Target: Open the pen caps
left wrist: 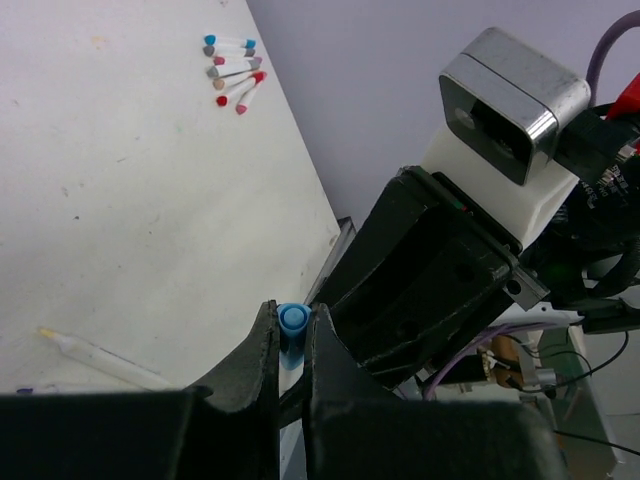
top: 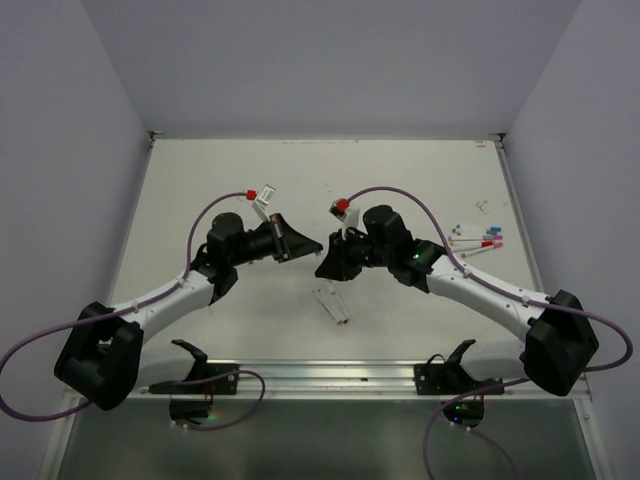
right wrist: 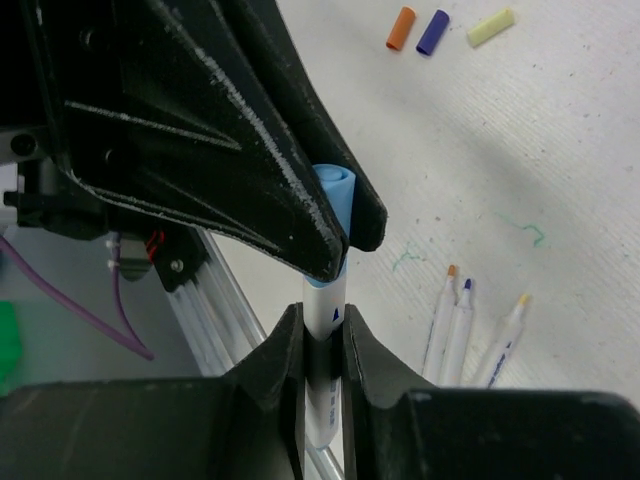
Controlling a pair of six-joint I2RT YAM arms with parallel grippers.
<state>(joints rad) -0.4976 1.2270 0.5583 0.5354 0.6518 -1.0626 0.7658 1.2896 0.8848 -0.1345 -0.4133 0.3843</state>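
Observation:
The left gripper has to pull the blue cap [left wrist: 292, 330] off the pen, turn down and lower to let the cap go beside the yellow cap, because the other loose caps lie there.
My left gripper [top: 296, 247] and right gripper [top: 323, 262] meet above the table's middle. In the left wrist view the left gripper [left wrist: 292, 312] is shut on a light blue pen cap [left wrist: 292, 330], seen end-on. In the right wrist view the right gripper [right wrist: 323, 312] is shut on the white pen body [right wrist: 326, 325]. The blue cap [right wrist: 337, 195] sits on that pen's top end between the left gripper's black fingers [right wrist: 300, 215]. Loose orange [right wrist: 400, 28], purple [right wrist: 432, 32] and yellow [right wrist: 490, 27] caps lie on the table.
Three uncapped white pens [right wrist: 465, 325] lie on the table below the grippers, also in the top view [top: 333, 305]. Several capped pens [top: 480, 238] lie at the right, seen too in the left wrist view [left wrist: 232, 72]. Metal rail [top: 330, 375] at the near edge.

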